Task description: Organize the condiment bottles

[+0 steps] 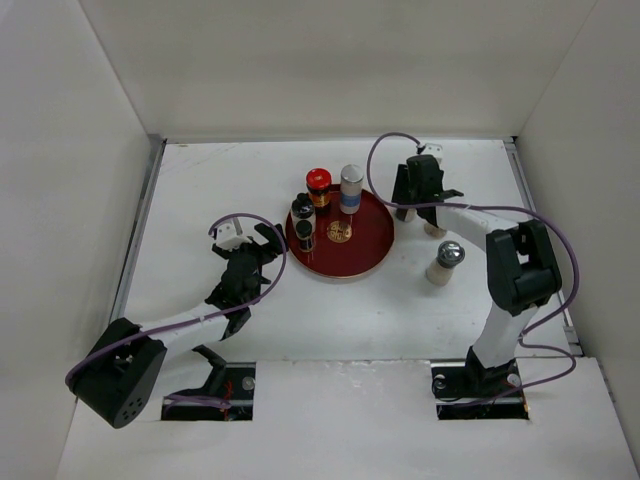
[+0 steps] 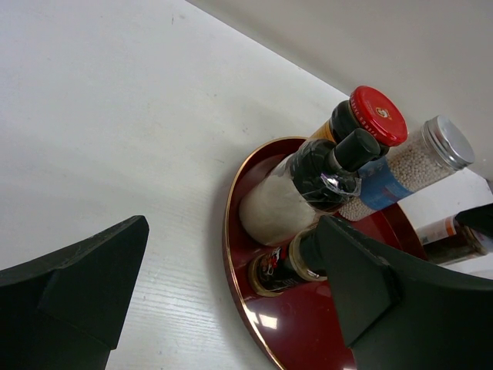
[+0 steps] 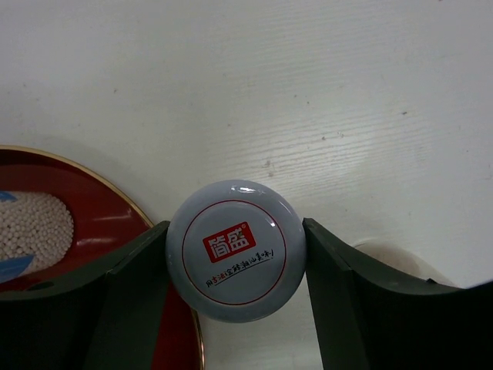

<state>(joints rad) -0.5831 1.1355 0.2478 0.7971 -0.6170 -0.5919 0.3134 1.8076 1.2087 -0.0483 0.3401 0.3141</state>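
My right gripper will lift the grey-lidded bottle over the tray's rim next, then lower it beside the black-capped bottles, because the tray's middle is empty.
The round red tray (image 1: 365,255) holds a red-lidded dark jar (image 1: 318,185), a blue-banded bottle with a grey lid (image 1: 351,188) and two black-capped bottles (image 1: 303,210) (image 1: 306,238). They also show in the left wrist view: the red-lidded jar (image 2: 376,116), the blue-banded bottle (image 2: 408,166), a white-filled black-capped bottle (image 2: 300,193) and a small dark bottle (image 2: 281,266). My left gripper (image 1: 262,250) (image 2: 231,308) is open and empty, just left of the tray. My right gripper (image 1: 415,195) (image 3: 235,258) is shut on a grey-lidded bottle (image 3: 235,247) beside the tray's right rim (image 3: 166,223).
A pale cream bottle with a silver top (image 1: 445,263) stands on the table right of the tray. Another small pale bottle (image 1: 433,229) stands under my right arm. White walls enclose the table on three sides.
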